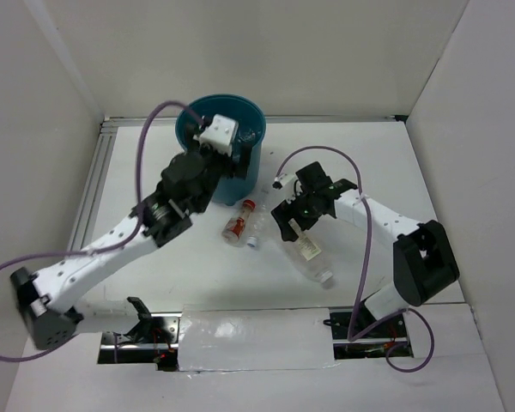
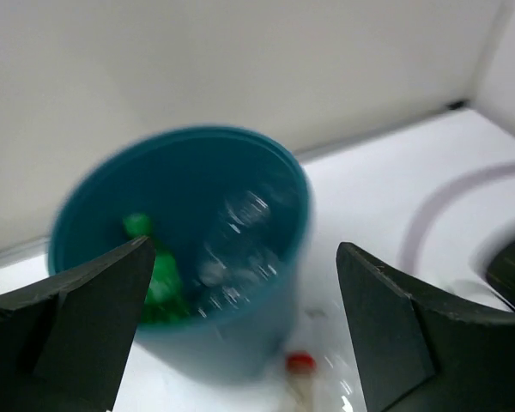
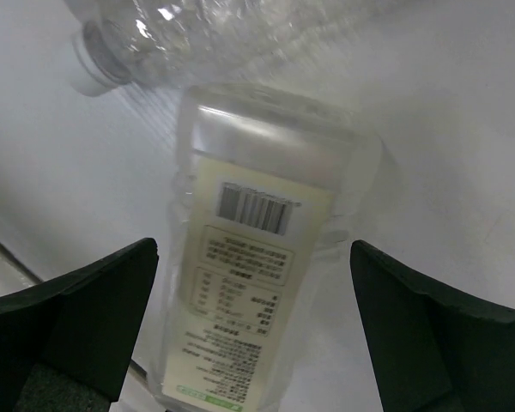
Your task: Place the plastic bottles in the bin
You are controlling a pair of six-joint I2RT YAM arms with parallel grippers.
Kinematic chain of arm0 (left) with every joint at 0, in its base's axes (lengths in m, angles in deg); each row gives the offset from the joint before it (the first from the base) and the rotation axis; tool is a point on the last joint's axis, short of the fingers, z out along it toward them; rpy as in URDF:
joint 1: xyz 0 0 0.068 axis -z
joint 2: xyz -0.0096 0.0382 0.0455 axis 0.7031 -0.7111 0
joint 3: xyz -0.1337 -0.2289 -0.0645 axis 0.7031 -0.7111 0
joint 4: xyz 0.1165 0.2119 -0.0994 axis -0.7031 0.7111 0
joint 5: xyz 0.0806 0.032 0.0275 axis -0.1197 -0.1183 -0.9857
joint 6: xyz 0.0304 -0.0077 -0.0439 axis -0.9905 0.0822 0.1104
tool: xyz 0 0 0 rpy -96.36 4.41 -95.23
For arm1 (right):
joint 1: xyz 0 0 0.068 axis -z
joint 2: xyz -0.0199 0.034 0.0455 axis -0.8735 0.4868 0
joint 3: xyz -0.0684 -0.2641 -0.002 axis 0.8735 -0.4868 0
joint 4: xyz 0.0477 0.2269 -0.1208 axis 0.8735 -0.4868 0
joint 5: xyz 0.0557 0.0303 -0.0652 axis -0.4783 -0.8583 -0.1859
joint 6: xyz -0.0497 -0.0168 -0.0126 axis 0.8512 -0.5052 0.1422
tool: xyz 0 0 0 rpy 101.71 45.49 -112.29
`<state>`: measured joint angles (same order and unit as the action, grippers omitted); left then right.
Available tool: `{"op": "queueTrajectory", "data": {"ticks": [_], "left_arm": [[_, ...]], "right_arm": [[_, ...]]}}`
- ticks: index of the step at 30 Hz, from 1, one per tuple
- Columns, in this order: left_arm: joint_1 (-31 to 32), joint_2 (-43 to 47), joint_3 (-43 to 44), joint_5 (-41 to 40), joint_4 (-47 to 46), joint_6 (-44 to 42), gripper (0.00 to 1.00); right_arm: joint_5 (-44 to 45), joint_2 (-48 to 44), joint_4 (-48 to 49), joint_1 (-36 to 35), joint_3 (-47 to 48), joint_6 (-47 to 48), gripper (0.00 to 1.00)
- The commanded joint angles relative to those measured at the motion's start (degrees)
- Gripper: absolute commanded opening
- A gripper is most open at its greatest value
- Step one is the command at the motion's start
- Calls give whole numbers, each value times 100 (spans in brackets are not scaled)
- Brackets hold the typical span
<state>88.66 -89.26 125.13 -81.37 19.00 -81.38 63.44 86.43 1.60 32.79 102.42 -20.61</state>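
Note:
The red-capped bottle is outside the bin, below and back from my left gripper. My left gripper will next move back and down around the bottle's red label (image 1: 235,227).
The teal bin (image 1: 251,172) stands at the back centre. In the left wrist view the bin (image 2: 266,330) holds a green bottle (image 2: 159,275) and a clear bottle (image 2: 240,249). My left gripper (image 1: 238,150) hovers over the bin's near rim, open and empty (image 2: 245,249). A red-capped bottle (image 1: 239,223) lies on the table in front of the bin; it also shows in the left wrist view (image 2: 300,365). My right gripper (image 1: 296,225) is open (image 3: 253,249), its fingers on either side of a clear labelled bottle (image 3: 249,292) lying on the table (image 1: 312,255). Another clear bottle (image 3: 197,34) lies just beyond.
White walls enclose the table on the left, back and right. A metal rail (image 1: 94,184) runs along the left edge. The right arm's cable (image 1: 365,232) loops above the table at the right.

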Motion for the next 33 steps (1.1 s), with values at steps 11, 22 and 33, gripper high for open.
{"op": "queueTrajectory", "data": {"ticks": [11, 22, 33], "left_arm": [[1964, 1668, -3031, -816, 2174, 3224, 100], [1851, 375, -3138, -1211, 1304, 2654, 100], [1306, -408, -2908, -1273, 1357, 2811, 100]], "right_arm": [[340, 559, -185, -14, 49, -25, 32], [-1197, -233, -443, 1488, 3499, 1488, 0], [-2562, 1669, 2828, 532, 6629, -85, 0]]}}
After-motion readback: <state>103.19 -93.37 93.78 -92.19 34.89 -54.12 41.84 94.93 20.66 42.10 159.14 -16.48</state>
